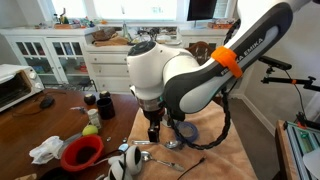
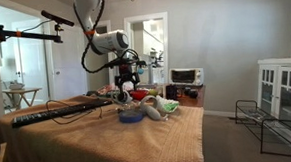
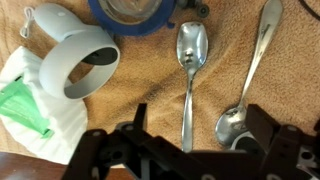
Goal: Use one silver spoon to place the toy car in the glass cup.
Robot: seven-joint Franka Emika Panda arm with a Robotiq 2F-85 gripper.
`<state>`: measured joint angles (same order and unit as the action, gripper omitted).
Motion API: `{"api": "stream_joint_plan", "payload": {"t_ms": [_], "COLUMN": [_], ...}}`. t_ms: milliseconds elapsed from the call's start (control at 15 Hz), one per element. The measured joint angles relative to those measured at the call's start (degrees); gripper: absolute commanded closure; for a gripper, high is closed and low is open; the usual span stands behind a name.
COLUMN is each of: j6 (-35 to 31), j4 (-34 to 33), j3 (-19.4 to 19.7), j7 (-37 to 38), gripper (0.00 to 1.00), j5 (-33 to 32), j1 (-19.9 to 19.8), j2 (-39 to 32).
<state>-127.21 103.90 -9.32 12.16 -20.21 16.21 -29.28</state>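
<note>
The handle of the straighter-lying silver spoon (image 3: 188,115) already runs between my open fingers, so next I will move my gripper down onto it, toward the tan cloth.
Two silver spoons lie on the tan cloth in the wrist view. One spoon (image 3: 188,70) has its bowl at the far end, and its handle runs down between my fingers. The other spoon (image 3: 248,80) lies slanted, its bowl close to my right finger (image 3: 268,128). My gripper (image 3: 197,135) hangs open just above them and holds nothing; in an exterior view the gripper (image 1: 155,130) is low over the cloth. A greyish round mouth, seemingly the glass cup (image 3: 133,8), shows inside a blue tape ring (image 3: 150,24). A small dark thing (image 3: 200,11) beside it may be the toy car.
A white ringed controller (image 3: 80,62) lies left of the spoons on a white bag with a green patch (image 3: 30,108). In an exterior view a red bowl (image 1: 82,152), a green ball (image 1: 91,130), a dark mug (image 1: 104,104) and a toaster oven (image 1: 16,88) stand on the wooden table.
</note>
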Motion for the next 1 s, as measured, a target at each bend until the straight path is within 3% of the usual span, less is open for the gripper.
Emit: {"api": "stream_joint_plan", "payload": {"t_ms": [400, 533, 667, 1000], "j6": [0.0, 0.2, 0.5, 0.9], "j4": [-6.5, -8.0, -9.3, -11.1], "j3": [0.1, 0.0, -0.1, -0.5], "j7": [-13.7, -17.9, -21.4, -24.4], "gripper": [0.00, 0.06, 0.07, 0.08], "j5": [2.9, 4.3, 5.8, 7.0], "j1": [-1.4, -2.1, -2.6, -2.6], "j2": [-8.5, -10.4, -12.1, -13.9]}}
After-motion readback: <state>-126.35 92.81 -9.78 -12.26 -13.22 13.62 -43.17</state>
